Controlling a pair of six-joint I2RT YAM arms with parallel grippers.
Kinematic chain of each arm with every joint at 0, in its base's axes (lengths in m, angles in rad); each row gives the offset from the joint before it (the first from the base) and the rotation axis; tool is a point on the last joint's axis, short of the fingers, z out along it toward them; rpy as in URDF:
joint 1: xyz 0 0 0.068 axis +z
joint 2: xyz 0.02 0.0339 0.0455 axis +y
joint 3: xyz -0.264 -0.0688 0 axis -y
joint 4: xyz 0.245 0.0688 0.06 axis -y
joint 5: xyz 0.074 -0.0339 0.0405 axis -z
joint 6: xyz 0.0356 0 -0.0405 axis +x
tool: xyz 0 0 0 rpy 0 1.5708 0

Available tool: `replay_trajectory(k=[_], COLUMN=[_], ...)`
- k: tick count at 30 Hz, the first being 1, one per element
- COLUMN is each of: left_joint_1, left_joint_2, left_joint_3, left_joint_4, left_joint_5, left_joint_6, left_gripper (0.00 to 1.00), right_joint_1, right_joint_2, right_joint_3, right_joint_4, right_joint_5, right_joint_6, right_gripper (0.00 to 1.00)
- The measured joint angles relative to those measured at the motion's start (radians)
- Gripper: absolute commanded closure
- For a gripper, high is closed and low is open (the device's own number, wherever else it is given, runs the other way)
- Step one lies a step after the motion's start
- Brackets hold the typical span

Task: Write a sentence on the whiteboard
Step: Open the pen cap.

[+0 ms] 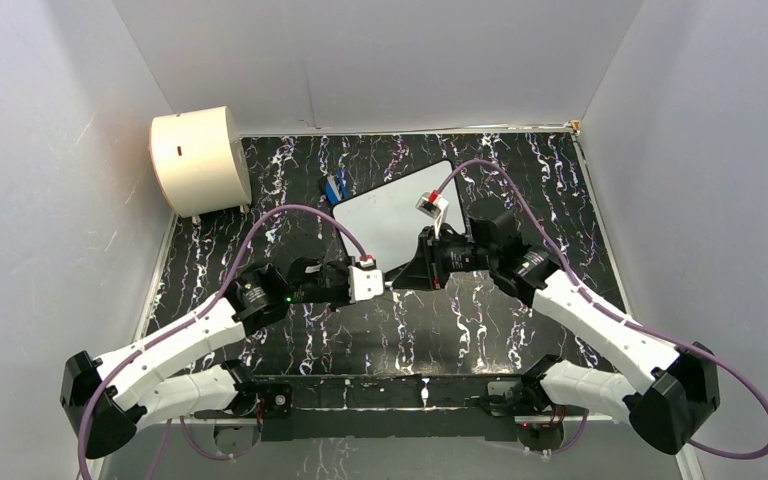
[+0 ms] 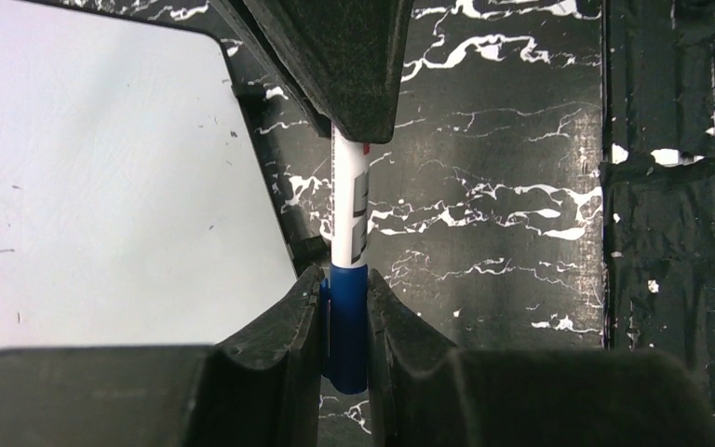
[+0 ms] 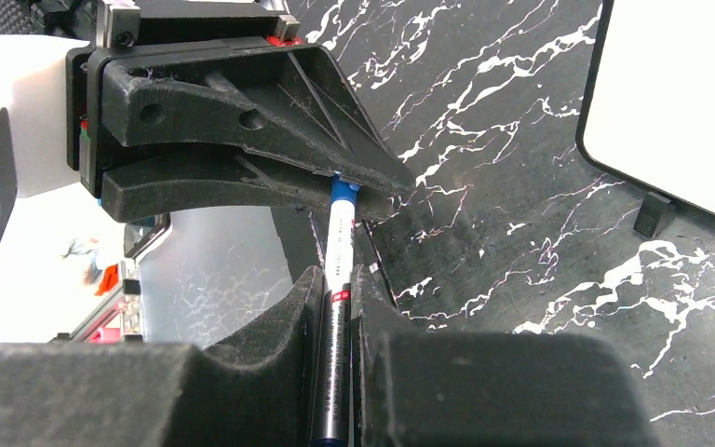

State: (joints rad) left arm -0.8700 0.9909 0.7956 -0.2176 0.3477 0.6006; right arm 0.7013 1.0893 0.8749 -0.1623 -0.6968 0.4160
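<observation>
My left gripper holds the pen's cap, which covers the pen's end. It will next pull to the left in the top view, then go down to the tabletop beside the whiteboard (image 1: 392,222) to release the cap.
The whiteboard (image 1: 392,222) lies tilted at the middle back of the black marbled table. Its visible face is plain white, and no sentence shows on it. Just in front of its near corner, both grippers hold one marker pen (image 2: 350,200) between them. My left gripper (image 2: 344,321) is shut on the pen's blue cap (image 2: 346,335). My right gripper (image 3: 337,312) is shut on the white and grey barrel (image 3: 338,244). The two grippers meet at about a right angle, the left gripper (image 1: 382,282) pointing down to the left of the right gripper (image 1: 407,276). The whiteboard (image 2: 102,186) lies left of the pen in the left wrist view.
A cream cylindrical drum (image 1: 200,160) stands at the back left corner. A small blue object (image 1: 335,187) lies by the board's far left corner. A small black foot (image 3: 654,214) sits under the whiteboard's edge (image 3: 680,102). White walls close in three sides of the table.
</observation>
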Motion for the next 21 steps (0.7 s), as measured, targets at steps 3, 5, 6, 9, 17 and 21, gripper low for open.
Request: replay_trajectory(k=[3,5,6,9,17,21], left_joint_1=[-0.005,-0.008,-0.01,-0.011,0.01,0.01], left_joint_2=[-0.005,-0.008,-0.011,-0.02,-0.053,-0.064], left_joint_3=[0.0,0.0,0.0,0.0,-0.019,-0.021], left_joint_4=[0.016,0.03,0.036,0.053,-0.015,-0.023], left_joint_5=[0.009,0.014,0.016,0.019,-0.078,-0.108], left_joint_6=[0.002,0.005,0.006,0.009,0.014,0.018], left_gripper=[1.0,1.0,1.0,1.0,1.0,1.0], right_joint_1=[-0.002,-0.004,-0.006,-0.014,-0.074,-0.085], right_joint_2=[-0.032,-0.052,-0.059,-0.082,-0.185,-0.204], right_joint_3=[-0.003,-0.005,-0.005,-0.006,-0.006,-0.006], right_joint_4=[-0.014,-0.019,-0.021,-0.025,-0.116,-0.146], right_joint_5=[0.013,0.017,0.018,0.016,-0.009,-0.013], right_joint_6=[-0.012,-0.022,-0.025,-0.038,-0.111,-0.145], right_gripper=[1.0,1.0,1.0,1.0,1.0,1.0])
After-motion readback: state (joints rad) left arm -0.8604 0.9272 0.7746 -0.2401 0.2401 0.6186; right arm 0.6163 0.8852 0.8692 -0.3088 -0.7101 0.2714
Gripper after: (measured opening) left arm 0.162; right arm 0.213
